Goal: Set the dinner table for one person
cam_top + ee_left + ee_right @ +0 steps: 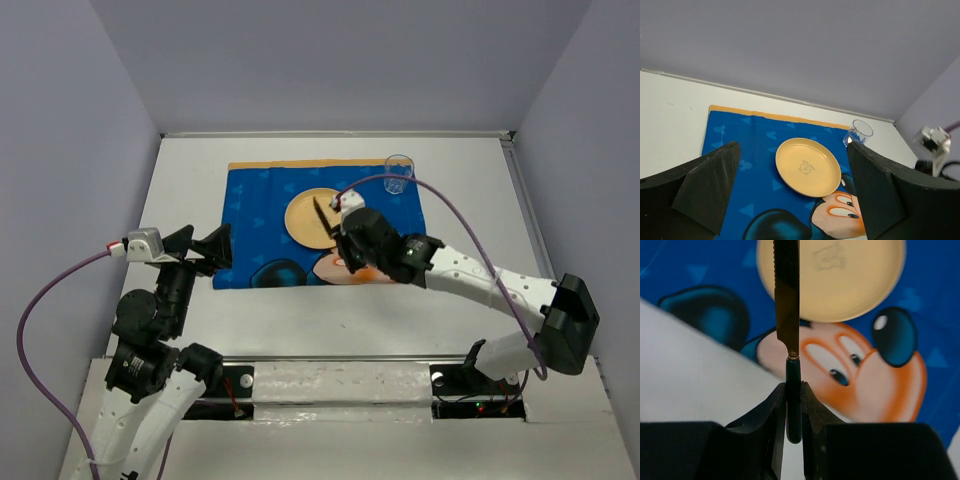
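Observation:
I need to move my right gripper past the plate (pixel 305 217) toward the glass's side next, turn the knife's blade outward, and lower it onto the placemat (pixel 260 200) there, because that part is bare.
The white dinner table (pixel 180 190) carries a blue Mickey Mouse placemat (pixel 260 200). A yellow plate (pixel 305 217) lies on the placemat's middle, and a clear glass (pixel 398 173) stands at its far right corner. My right gripper (pixel 342 245) is shut on the dark handle of a knife (pixel 787 295). The knife's bronze serrated blade points out over the plate (pixel 840 275), above the placemat. My left gripper (pixel 205 248) is open and empty at the placemat's left near corner. Its view shows the plate (pixel 808 166) and the glass (pixel 859 132) ahead.
Grey walls close the table at the back and both sides. Bare white tabletop (pixel 690 375) lies near the placemat's front edge. A purple cable (pixel 450 200) arcs over the right arm. The right wrist (pixel 932 142) shows at the left wrist view's right edge.

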